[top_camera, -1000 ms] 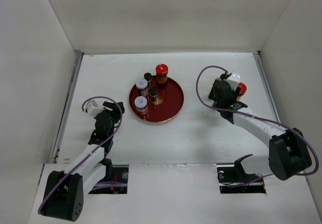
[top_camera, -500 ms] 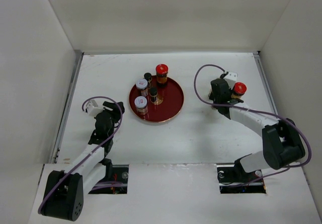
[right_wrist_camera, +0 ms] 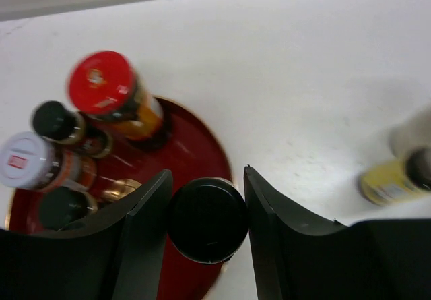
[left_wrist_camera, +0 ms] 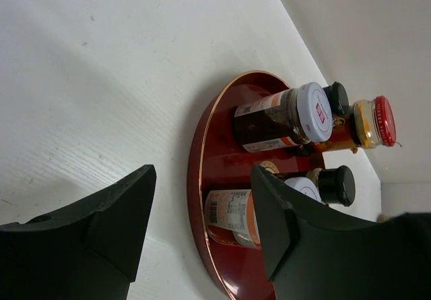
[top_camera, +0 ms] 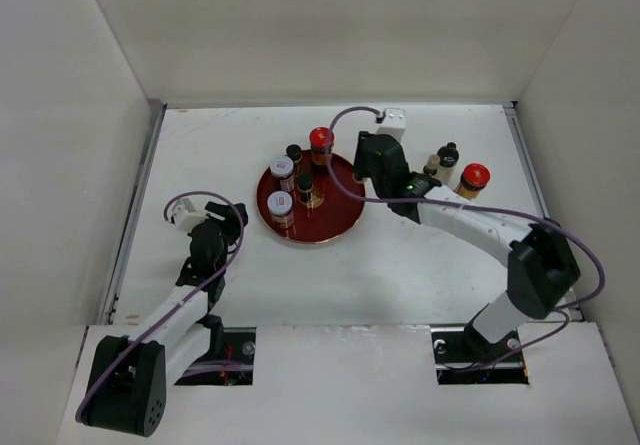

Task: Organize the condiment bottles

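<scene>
I should next carry the bottle with my right gripper in from the tray's edge and down where bare tray (right_wrist_camera: 147, 163) shows between the red-lidded jar and the gold mark.
The round red tray (top_camera: 340, 215) holds two white-lidded jars (top_camera: 282, 168), two slim black-capped bottles (top_camera: 304, 180) and a red-lidded jar (top_camera: 321, 140). My right gripper (top_camera: 360, 177) hangs over the tray's right edge. It is shut on a black-capped bottle (right_wrist_camera: 207, 220), which the right wrist view shows upright between the fingers (right_wrist_camera: 145, 205). At the right, on the table, stand two black-capped bottles (top_camera: 447, 155) and a red-lidded jar (top_camera: 473, 177). A blurred yellowish bottle (right_wrist_camera: 390, 178) shows in the right wrist view. My left gripper (top_camera: 232, 217) is open and empty, left of the tray (left_wrist_camera: 195, 172).
White walls close in the table on the left, back and right. The right arm's purple cable (top_camera: 470, 215) arcs over the table between the tray and the bottles at the right. A gold mark (right_wrist_camera: 121, 189) shows at the tray's centre.
My right gripper has swung left from the bottles at the right to the tray's right edge, carrying a black-capped bottle. The left arm has not moved.
</scene>
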### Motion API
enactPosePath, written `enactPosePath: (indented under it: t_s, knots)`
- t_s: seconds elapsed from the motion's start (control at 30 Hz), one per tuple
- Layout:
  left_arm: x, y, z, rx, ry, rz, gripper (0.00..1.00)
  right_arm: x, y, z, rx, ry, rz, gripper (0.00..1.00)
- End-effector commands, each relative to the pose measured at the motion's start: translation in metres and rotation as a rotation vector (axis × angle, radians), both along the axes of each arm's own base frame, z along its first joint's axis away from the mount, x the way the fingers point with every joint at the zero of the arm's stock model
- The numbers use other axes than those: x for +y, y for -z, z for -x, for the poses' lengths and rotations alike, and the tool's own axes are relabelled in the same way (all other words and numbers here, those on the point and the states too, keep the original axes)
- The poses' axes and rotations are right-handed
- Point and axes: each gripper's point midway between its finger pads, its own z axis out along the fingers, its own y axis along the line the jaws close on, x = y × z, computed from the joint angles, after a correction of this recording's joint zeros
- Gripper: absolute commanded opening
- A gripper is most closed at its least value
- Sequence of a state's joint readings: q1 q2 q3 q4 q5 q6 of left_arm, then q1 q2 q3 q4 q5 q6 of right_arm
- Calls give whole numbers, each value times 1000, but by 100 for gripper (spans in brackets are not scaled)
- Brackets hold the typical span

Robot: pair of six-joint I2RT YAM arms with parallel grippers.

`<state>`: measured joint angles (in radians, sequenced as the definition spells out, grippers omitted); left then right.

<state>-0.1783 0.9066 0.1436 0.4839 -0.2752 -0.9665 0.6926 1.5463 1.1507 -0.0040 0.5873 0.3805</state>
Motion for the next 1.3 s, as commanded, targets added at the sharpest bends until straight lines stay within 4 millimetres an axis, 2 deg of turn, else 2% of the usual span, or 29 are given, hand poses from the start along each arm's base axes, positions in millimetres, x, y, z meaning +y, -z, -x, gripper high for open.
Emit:
enactPosePath:
  t_s: [0.0,0.13,0.3,0.47,0.6,0.7,0.8,0.97,1.0,1.1,1.23,1.27]
  knots:
    - [-1,-22,-6,-80,2,16,56,51,-8,-19,-47,-102,-23,38]
    - [-1,-21,-6,-76,3,12,56,91,-1,-39,-54,-150,-17,38]
    - [-3,-21,-6,-76,8,10,56,115,23,-59,-27,-166,-5,39]
    - [-5,-20,-8,-70,16,10,56,121,48,-64,8,-171,14,43]
    - [-5,-18,-8,-61,16,16,56,120,61,-62,29,-168,24,63]
    - [-4,-21,-8,-75,11,11,56,119,58,-57,30,-169,11,72]
    - [-3,-20,-7,-73,12,15,56,114,39,-52,9,-173,-10,77]
    - [-4,-21,-7,-75,14,12,56,91,-3,-30,-41,-158,-52,78]
    - [-4,-21,-7,-73,16,16,56,81,-10,-28,-49,-146,-57,78]
    - [-5,-24,-7,-85,19,14,56,38,-23,-25,-76,-61,-57,73]
    - [-6,-21,-7,-73,25,19,56,-33,-24,-26,-83,83,-42,51]
    - [-7,-22,-7,-79,27,18,56,-52,-24,-26,-82,126,-33,48]
